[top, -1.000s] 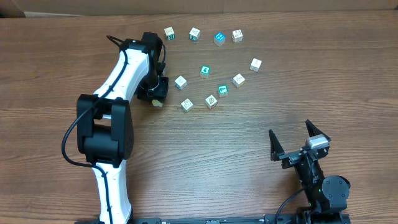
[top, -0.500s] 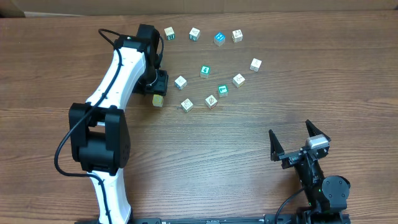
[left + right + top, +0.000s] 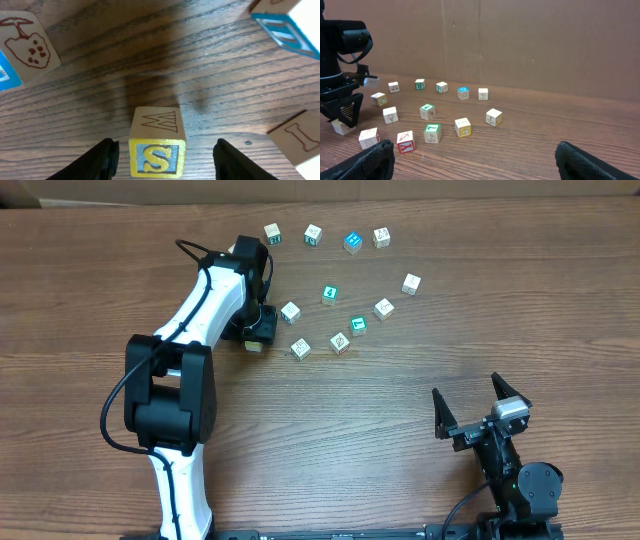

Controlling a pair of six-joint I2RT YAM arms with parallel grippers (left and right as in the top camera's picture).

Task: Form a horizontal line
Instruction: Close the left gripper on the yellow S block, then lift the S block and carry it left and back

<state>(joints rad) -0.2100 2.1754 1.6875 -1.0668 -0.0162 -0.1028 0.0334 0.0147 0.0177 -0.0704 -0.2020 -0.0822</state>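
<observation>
To grab the yellow S block [image 3: 254, 346] [image 3: 157, 144] by its sides, my left gripper will lower over the block first, then close its fingers.
Several letter blocks lie scattered on the wooden table [image 3: 400, 410]. A loose far row runs from a cream block [image 3: 272, 232] to another [image 3: 381, 237]. Others lie nearer, among them a block [image 3: 290, 311] and a block [image 3: 300, 348]. My left gripper [image 3: 256, 330] is open and straddles a yellow S block [image 3: 156, 145], which rests on the table with a gap to each finger; it also shows in the overhead view [image 3: 254, 344]. My right gripper [image 3: 480, 418] is open and empty near the front right, far from the blocks.
In the right wrist view my right gripper [image 3: 480, 165] faces the blocks, with a green block [image 3: 432, 133] and a red Y block [image 3: 405, 142] nearest. A cardboard wall [image 3: 530, 40] stands behind the table. Bare wood lies between the blocks and the right arm.
My left arm has shifted only slightly and is still over the yellow S block. The block stays in about the same spot. The right arm has not moved.
</observation>
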